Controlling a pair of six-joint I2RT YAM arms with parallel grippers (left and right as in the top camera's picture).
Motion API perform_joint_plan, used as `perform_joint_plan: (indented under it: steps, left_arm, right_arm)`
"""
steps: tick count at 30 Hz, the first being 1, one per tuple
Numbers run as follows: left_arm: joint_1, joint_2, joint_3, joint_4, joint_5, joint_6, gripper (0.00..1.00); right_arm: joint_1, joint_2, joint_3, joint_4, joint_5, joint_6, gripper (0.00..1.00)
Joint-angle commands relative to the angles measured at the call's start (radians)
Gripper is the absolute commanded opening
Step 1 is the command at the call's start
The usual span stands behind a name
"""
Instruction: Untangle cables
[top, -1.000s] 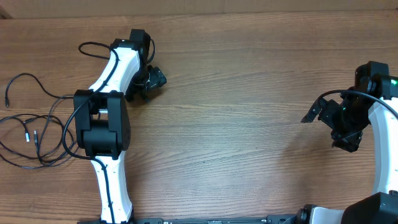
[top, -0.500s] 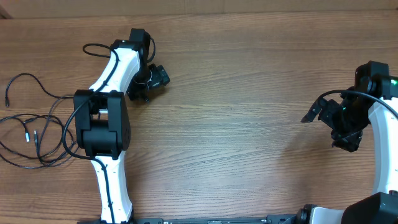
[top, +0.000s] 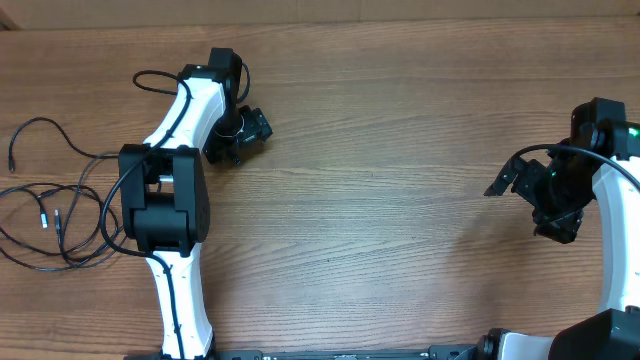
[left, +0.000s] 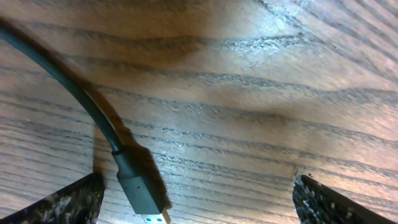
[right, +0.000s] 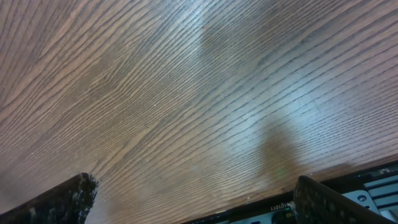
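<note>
I will shift my left gripper left in the wrist view and close on the USB plug (left: 140, 186), off-center that way between its open fingers.
Thin black cables (top: 75, 200) lie in loose overlapping loops at the table's left edge, beside the left arm's black middle joint, with small plug ends (top: 43, 220) inside the loops. My left gripper (top: 243, 135) is up the table to their right, away from that pile. In the left wrist view it (left: 198, 190) is open and low over the wood. A greenish-grey cable with a USB plug (left: 140, 186) lies on the table between its fingers, near the left finger, not gripped. My right gripper (top: 545, 205) is far right, open and empty (right: 193, 186) over bare wood.
The wooden table (top: 400, 150) fills the view. The left arm's black middle joint is right beside the cable pile. A thicker black wire (top: 145, 78) loops off the left arm. The table's front edge and a black rail (right: 348, 199) show in the right wrist view.
My left gripper has shifted slightly to the right. The cable pile and the right arm have not moved.
</note>
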Motion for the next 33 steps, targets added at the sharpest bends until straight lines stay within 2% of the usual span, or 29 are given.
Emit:
perform_joint_plan:
  steps: [1, 7, 12, 16, 21, 27, 30, 33]
  left_arm:
    - [0.001, 0.013, -0.05, 0.008, -0.021, 0.023, 0.96]
    - [0.001, 0.013, -0.122, 0.038, -0.021, 0.023, 0.96]
    - [0.002, 0.013, -0.138, 0.046, -0.021, 0.023, 0.9]
    - [0.008, 0.013, -0.137, 0.045, -0.021, 0.023, 0.76]
    - [0.011, 0.012, -0.135, 0.045, -0.021, 0.022, 0.67]
    - [0.011, 0.012, -0.135, 0.037, -0.035, 0.019, 0.62]
    - [0.011, 0.012, -0.135, 0.028, -0.051, 0.019, 0.49]
    - [0.012, 0.012, -0.135, 0.026, -0.051, 0.019, 0.44]
  right_arm:
    - [0.0, -0.006, -0.002, 0.002, -0.008, -0.007, 1.0]
    - [0.0, -0.006, -0.002, 0.002, -0.008, -0.007, 1.0]
    - [0.0, -0.006, -0.002, 0.002, -0.008, -0.007, 1.0]
    - [0.0, -0.006, -0.002, 0.001, -0.008, -0.007, 1.0]
    - [0.0, -0.006, -0.002, 0.001, -0.008, -0.007, 1.0]
    - [0.0, -0.006, -0.002, 0.002, -0.008, -0.007, 1.0]
    - [0.0, -0.006, -0.002, 0.002, -0.008, -0.007, 1.0]
    - [0.0, -0.006, -0.002, 0.002, -0.008, -0.007, 1.0]
